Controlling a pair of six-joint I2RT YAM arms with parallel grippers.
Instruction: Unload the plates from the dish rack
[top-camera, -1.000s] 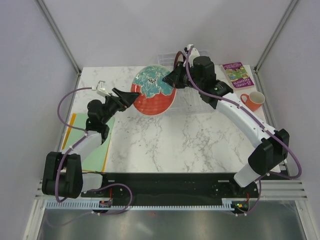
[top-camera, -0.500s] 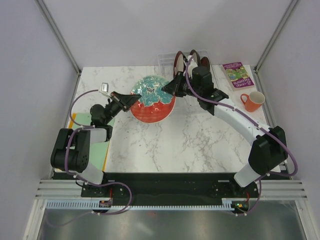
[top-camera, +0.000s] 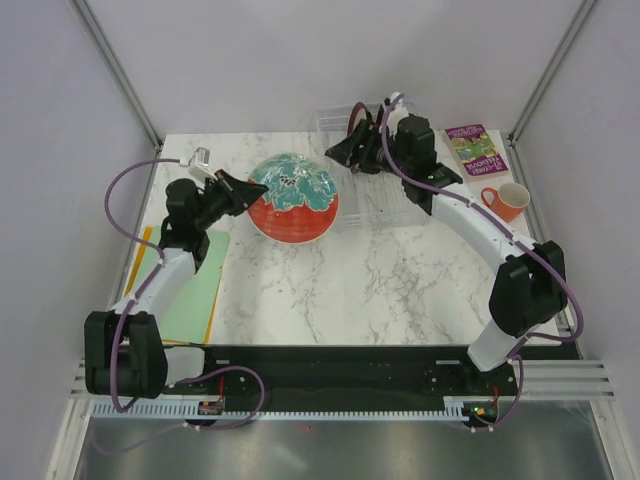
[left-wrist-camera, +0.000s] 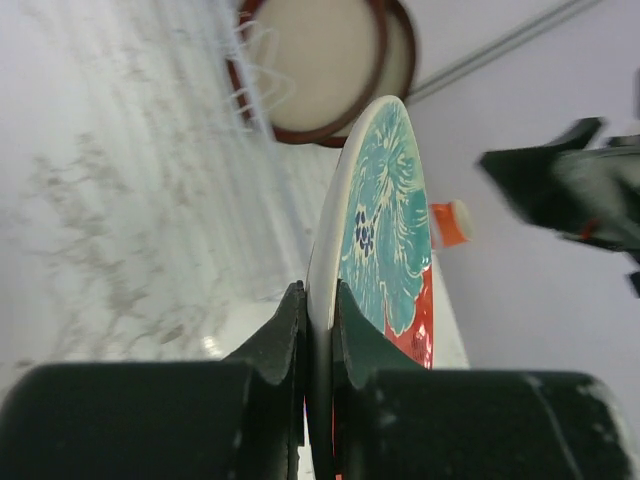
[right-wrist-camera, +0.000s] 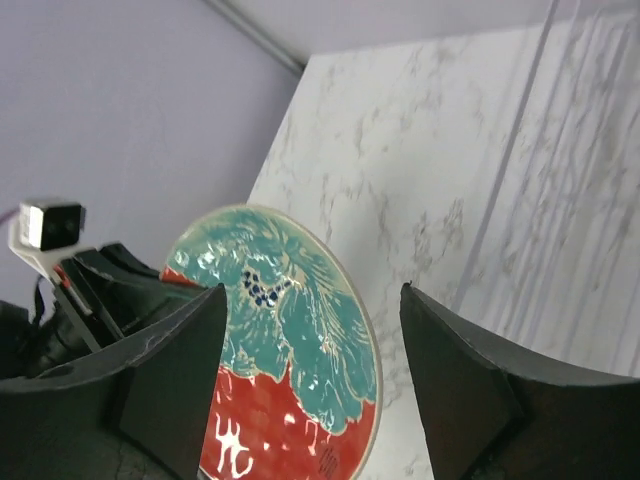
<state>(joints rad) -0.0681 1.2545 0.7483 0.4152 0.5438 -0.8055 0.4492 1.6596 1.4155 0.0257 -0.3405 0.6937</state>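
Observation:
I need to carry the plate outward and down with my left gripper to bare marble near the table's back corner (top-camera: 234, 158) and let it go clear of the rack (top-camera: 385, 195).
A plate (top-camera: 293, 200) with a teal-and-red face hangs tilted over the table's left-centre. My left gripper (top-camera: 255, 190) is shut on its left rim. In the left wrist view that plate (left-wrist-camera: 380, 220) runs edge-on between the fingers of the left gripper (left-wrist-camera: 320, 300). My right gripper (top-camera: 345, 155) stands open just past the plate's right rim, at the near end of the clear dish rack (top-camera: 385, 195). The right wrist view shows the plate (right-wrist-camera: 285, 340) beyond the spread jaws of the right gripper (right-wrist-camera: 313, 290), not touched. Three cream, dark-red-rimmed plates (left-wrist-camera: 320, 65) stand upright in the rack.
A purple book (top-camera: 476, 149) lies at the back right, with an orange mug (top-camera: 505, 200) just in front of it. A green sheet (top-camera: 195, 290) covers the table's left edge beneath the left arm. The frame posts stand at both back corners.
The left gripper has closed on the plate's left rim. The right gripper has opened, let the plate go and drawn back toward the rack. The plate has shifted slightly left.

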